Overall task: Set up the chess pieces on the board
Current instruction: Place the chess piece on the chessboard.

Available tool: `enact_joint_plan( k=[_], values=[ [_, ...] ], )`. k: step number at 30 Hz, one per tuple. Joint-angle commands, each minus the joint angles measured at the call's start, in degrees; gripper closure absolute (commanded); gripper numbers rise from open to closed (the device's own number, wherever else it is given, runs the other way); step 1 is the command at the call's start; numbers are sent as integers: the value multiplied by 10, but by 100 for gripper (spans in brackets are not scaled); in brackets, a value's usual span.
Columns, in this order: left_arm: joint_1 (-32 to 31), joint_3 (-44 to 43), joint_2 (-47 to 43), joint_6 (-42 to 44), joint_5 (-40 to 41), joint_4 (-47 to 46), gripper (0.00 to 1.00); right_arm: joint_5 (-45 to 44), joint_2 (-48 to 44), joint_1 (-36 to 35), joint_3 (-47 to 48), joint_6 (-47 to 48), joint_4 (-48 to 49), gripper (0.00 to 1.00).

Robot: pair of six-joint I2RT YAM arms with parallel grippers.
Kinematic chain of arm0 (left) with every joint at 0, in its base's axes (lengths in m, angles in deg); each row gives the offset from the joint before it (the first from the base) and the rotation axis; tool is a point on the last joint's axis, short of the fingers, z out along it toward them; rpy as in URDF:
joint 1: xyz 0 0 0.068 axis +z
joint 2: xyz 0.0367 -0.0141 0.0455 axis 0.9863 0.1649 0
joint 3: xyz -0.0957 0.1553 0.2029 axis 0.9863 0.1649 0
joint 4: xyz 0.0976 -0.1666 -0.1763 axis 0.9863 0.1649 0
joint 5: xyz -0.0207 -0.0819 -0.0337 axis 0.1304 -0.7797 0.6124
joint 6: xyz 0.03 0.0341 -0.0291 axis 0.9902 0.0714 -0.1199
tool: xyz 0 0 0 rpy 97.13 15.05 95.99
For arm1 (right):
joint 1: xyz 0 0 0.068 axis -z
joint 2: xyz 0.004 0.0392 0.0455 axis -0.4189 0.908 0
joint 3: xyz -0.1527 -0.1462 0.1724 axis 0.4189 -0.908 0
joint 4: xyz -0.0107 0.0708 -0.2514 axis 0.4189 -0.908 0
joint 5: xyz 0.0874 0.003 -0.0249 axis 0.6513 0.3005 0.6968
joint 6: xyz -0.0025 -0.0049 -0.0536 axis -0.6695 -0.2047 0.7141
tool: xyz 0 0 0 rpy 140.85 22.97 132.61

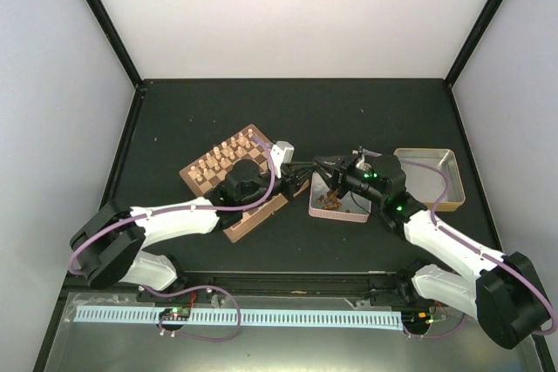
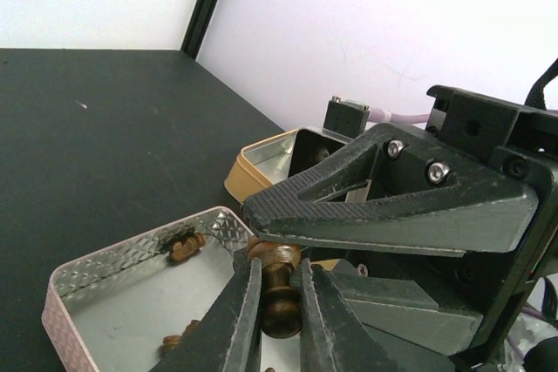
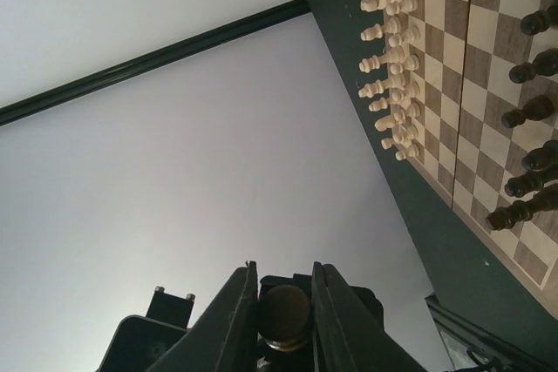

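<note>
My left gripper swings over the board [image 1: 187, 172] next, turns its fingers downward and lowers to release beside the dark pieces, as they already line one side.
A dark brown chess piece [image 2: 281, 302] hangs above the silvery tin [image 2: 105, 260], gripped from two sides. My left gripper [image 2: 279, 267] is shut on its stem. My right gripper [image 3: 283, 272] is shut on the same piece [image 3: 283, 315], and one of its fingers [image 2: 384, 215] reaches in from the right to the middle of the left wrist view. From above, the left gripper [image 1: 301, 172] and right gripper [image 1: 321, 165] meet tip to tip, just right of the board [image 1: 187, 172]. On the board [image 3: 488, 58] several dark pieces [image 3: 527, 111] stand along one side.
Pale cream pieces [image 3: 392, 58] fill two rows on the board's far side [image 1: 227, 150]. Loose dark pieces [image 2: 185, 244] lie in the tin [image 1: 312, 202]. A tan tray [image 1: 432, 176] sits to the right. The left arm lies across the board's middle.
</note>
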Motion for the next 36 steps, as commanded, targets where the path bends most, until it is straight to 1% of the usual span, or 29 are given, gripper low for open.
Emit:
enact_joint_plan(
  k=[1,2,4,6,8,11,15,18,20,22,25,27,30,36],
  values=[
    [-4,-21,-7,14,6,0,91,14,-1,-2,3,14,5,79],
    [-5,-22,-11,17,9,10,93,13,-2,-2,8,29,-6,75],
    [-4,-24,-29,22,15,49,95,14,-1,-2,18,61,-29,62],
    [-3,-35,-48,29,20,116,95,9,-1,-1,31,102,-59,50],
    [-3,-53,-73,36,27,214,95,4,-2,1,46,152,-94,43],
    [1,-80,-106,48,41,368,95,-11,-6,6,64,222,-143,38],
    [25,-112,-135,67,49,580,95,-56,-22,10,67,292,-202,36],
    [55,-131,-147,76,50,697,94,-87,-36,12,63,326,-234,36],
    [82,-143,-148,79,47,750,94,-107,-47,12,62,341,-249,36],
    [114,-153,-141,90,35,778,93,-127,-53,13,64,357,-262,36],
    [146,-179,-110,114,31,788,93,-145,-59,13,70,374,-279,36],
    [157,-213,-73,124,27,808,93,-149,-60,13,71,379,-282,36],
    [174,-277,9,145,-3,859,91,-146,-60,13,68,380,-279,36],
    [183,-323,102,166,-10,890,92,-148,-59,15,55,383,-264,36]
  ],
)
